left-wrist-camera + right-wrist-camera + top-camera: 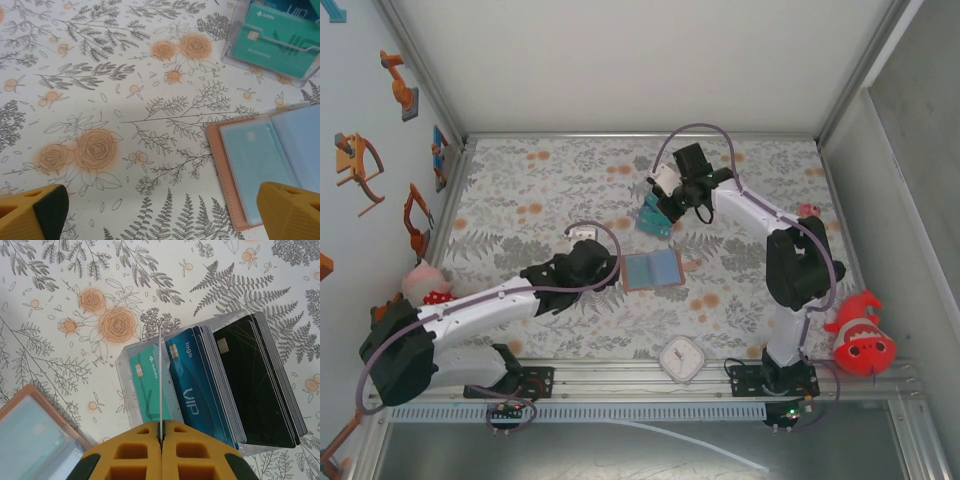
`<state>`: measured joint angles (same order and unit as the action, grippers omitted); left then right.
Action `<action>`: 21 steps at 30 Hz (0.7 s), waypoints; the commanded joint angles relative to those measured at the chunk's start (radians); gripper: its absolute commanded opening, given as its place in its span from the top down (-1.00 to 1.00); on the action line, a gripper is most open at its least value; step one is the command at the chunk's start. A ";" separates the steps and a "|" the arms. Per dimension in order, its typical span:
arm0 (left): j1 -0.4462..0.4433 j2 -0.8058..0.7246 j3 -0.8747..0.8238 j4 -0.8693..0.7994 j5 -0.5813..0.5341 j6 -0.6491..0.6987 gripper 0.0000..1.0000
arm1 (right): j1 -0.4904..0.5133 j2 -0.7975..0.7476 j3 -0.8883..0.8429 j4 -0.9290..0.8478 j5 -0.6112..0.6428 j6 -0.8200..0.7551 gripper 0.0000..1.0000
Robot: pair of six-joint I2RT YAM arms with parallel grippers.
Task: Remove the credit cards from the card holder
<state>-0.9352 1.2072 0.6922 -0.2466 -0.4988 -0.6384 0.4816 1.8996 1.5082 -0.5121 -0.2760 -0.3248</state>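
Note:
The card is hanging edge-on above the slot, so my right gripper will next bring it straight down onto the teal stack (148,382) in the clear box (125,370) and let it go.
The card holder (651,269) lies open on the flowered cloth, brown rim outside, pale blue sleeves up. It also sits at the right of the left wrist view (260,165) and in the lower left corner of the right wrist view (30,435). A pale card shows through its left sleeve. My left gripper (167,212) (608,270) is open just left of the holder, its fingers apart and touching nothing. My right gripper (161,427) (667,207) is shut on a credit card (160,380) seen edge-on, held over the teal stack in a clear box (125,370).
The clear box (653,218) holds teal (147,390), blue (197,385) and black (255,385) stacks of cards, just beyond the holder. A white square object (680,359) lies near the front rail. Plush toys sit at the left (424,283) and right (860,335) edges.

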 commanded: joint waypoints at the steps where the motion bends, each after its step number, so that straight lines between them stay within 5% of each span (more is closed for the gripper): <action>1: 0.004 -0.046 -0.016 -0.037 -0.036 -0.027 -0.94 | -0.007 0.014 0.040 -0.045 -0.049 -0.049 1.00; 21: 0.015 -0.159 -0.037 -0.095 -0.093 -0.040 -0.94 | -0.011 0.151 0.132 -0.174 -0.036 -0.088 0.89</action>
<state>-0.9276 1.0721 0.6643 -0.3119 -0.5594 -0.6659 0.4751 2.0415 1.6043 -0.6399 -0.3111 -0.3977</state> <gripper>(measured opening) 0.968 0.040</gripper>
